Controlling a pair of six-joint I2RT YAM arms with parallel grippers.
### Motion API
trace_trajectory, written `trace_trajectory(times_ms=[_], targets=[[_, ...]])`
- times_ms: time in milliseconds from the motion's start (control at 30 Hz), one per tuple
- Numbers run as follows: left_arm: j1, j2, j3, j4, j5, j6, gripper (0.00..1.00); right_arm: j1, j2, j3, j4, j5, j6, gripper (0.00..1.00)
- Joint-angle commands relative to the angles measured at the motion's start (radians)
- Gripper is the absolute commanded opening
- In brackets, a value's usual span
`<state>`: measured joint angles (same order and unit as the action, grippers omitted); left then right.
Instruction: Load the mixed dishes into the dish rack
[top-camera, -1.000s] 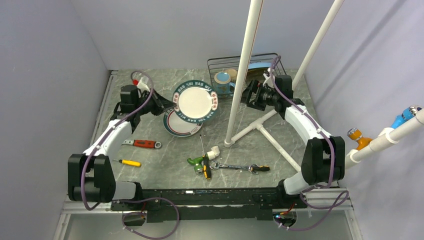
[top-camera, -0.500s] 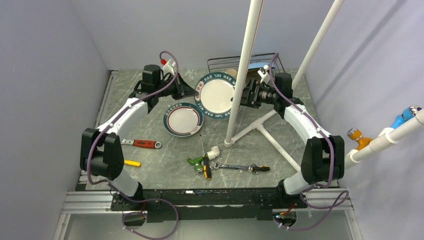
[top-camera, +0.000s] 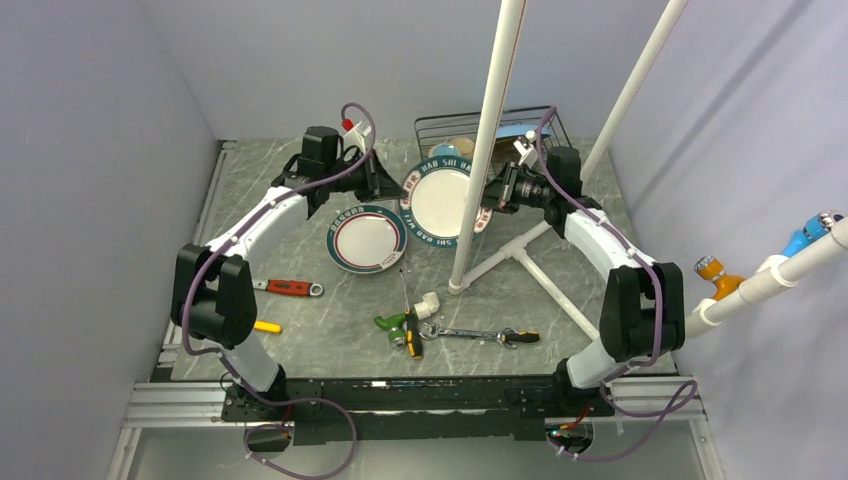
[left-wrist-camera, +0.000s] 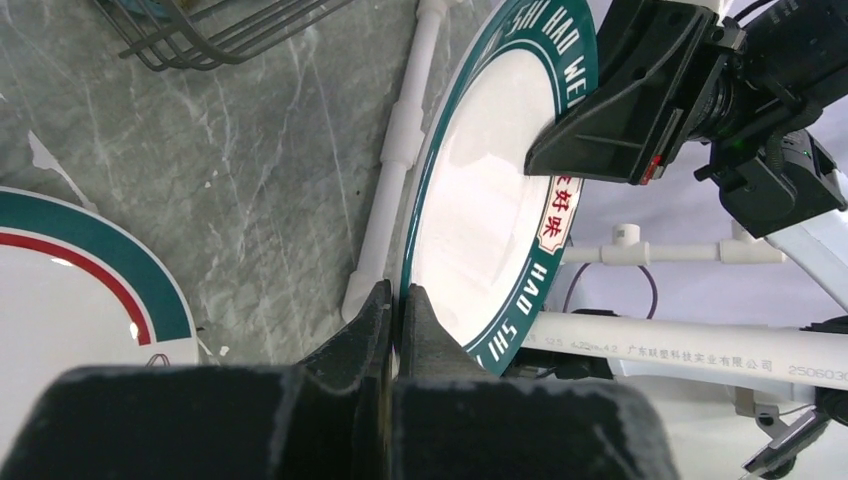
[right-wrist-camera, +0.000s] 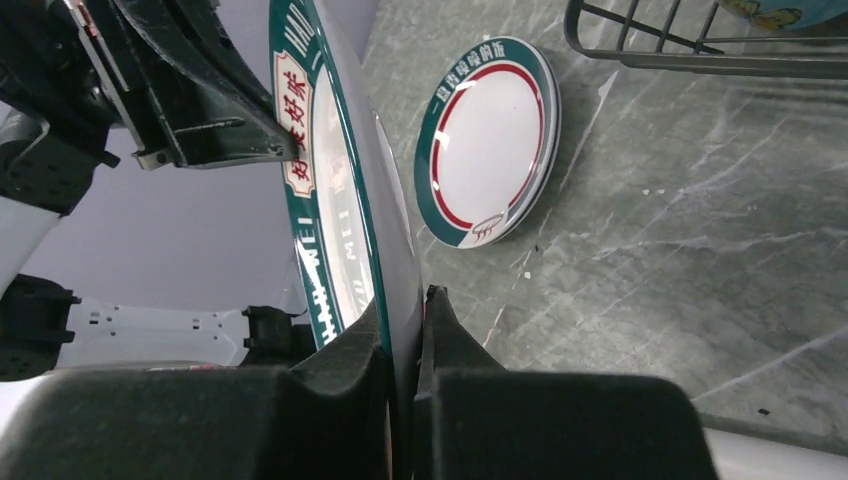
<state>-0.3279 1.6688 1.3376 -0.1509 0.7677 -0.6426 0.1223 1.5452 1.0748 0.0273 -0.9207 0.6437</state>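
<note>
The right gripper carries the plate outward next, turns it upright, lowers it and releases it, as the rack's space by the light-blue plate (top-camera: 517, 131) lies outward.
A white plate with a dark green lettered rim (top-camera: 440, 200) hangs tilted in the air just in front of the dish rack (top-camera: 425, 125). My left gripper (top-camera: 400, 190) is shut on its left rim, seen close up in the left wrist view (left-wrist-camera: 398, 295). My right gripper (top-camera: 487, 195) is shut on the opposite rim (right-wrist-camera: 405, 300). A second plate (top-camera: 367, 238) with a green rim and a red ring lies flat on the table. In the rack stands a light-blue plate (top-camera: 517, 131); the held plate and the pole partly hide the rack's other contents.
A white pipe frame's upright pole (top-camera: 485, 140) rises right in front of the held plate, and its foot bars (top-camera: 540, 275) lie on the table. A red wrench (top-camera: 290, 288), a yellow screwdriver (top-camera: 262, 326), green-handled tools (top-camera: 400, 325) and a spanner (top-camera: 480, 335) lie nearer the arms.
My left arm has carried the green-rimmed plate rightwards from above the second plate to the front of the rack. My right gripper has gone from open to shut on the plate's right rim.
</note>
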Motion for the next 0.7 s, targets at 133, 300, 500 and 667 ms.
trace_trajectory(times_ms=[133,300,500,667], targets=[[-0.006,-0.023,0.068,-0.119,0.012,0.121,0.28,0.023,-0.006,0.101,-0.105,0.129,-0.13,0.0],[0.063,-0.085,-0.018,-0.069,0.029,0.118,0.52,0.022,0.005,0.233,-0.302,0.293,-0.266,0.0],[0.082,-0.12,0.033,-0.187,-0.045,0.231,0.78,0.022,-0.002,0.347,-0.421,0.497,-0.365,0.0],[0.081,-0.142,0.045,-0.225,-0.095,0.276,0.79,0.023,-0.026,0.399,-0.445,0.677,-0.428,0.0]])
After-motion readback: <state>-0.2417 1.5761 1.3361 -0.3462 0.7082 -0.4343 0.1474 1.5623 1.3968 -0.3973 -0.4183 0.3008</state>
